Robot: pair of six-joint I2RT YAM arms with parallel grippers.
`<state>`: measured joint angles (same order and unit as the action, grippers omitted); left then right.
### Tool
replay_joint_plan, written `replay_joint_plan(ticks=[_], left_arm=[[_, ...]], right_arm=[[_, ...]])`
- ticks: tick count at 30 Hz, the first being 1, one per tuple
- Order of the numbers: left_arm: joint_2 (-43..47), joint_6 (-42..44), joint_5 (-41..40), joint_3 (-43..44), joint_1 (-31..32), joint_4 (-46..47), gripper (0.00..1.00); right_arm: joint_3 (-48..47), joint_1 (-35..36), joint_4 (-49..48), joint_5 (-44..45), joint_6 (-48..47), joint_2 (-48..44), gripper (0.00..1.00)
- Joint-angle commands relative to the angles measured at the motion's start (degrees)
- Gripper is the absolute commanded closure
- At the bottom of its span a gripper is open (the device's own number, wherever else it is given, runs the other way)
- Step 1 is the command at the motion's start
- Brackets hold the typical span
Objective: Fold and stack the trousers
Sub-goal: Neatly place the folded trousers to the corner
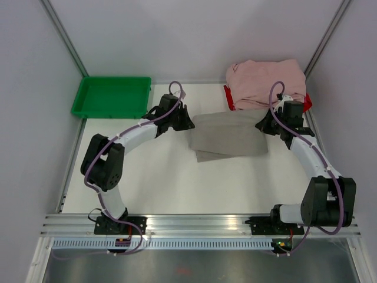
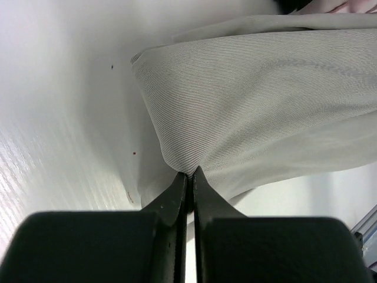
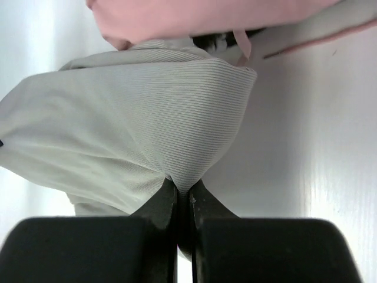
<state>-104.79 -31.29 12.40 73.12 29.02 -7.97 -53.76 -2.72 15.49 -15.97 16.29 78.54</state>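
Observation:
The already folded trousers in my right gripper go up and outward over the pile of pale pink garments next, and come to rest on top as it releases them.
The taupe trousers (image 1: 228,137) are held up, folded into a rectangle, above the middle-back of the table. My left gripper (image 1: 189,125) is shut on their left edge; the left wrist view shows the ribbed cloth (image 2: 259,100) pinched at my fingertips (image 2: 189,174). My right gripper (image 1: 261,125) is shut on their right edge; the right wrist view shows the cloth (image 3: 129,118) pinched at my fingertips (image 3: 182,187). Both held edges sit slightly raised, and the cloth stretches between the two grippers.
A pile of pale pink garments (image 1: 266,82) rests on a red holder (image 1: 227,96) at the back right, touching the trousers' far edge; it also shows in the right wrist view (image 3: 200,17). A green tray (image 1: 112,97) stands at the back left.

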Motion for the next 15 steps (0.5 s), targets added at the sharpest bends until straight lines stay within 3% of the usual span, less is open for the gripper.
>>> replay_joint_plan(ticks=[1,5,15], left_arm=[[5.03,4.83,-0.72,0.78,-0.36,5.15,0.98],[5.74,4.4,1.39,6.14,-0.27,4.28,0.98],[3.2,0.79,2.98,21.34,-0.27,6.64,0.98]], right_arm=[[-2.75,-0.18,-5.12,2.96,2.16,-2.96,1.0],[-10.74,-0.27,-0.55,2.87,1.64,-0.59,1.0],[-42.64,-0.35,6.92,4.09,-1.61,9.07,1.0]])
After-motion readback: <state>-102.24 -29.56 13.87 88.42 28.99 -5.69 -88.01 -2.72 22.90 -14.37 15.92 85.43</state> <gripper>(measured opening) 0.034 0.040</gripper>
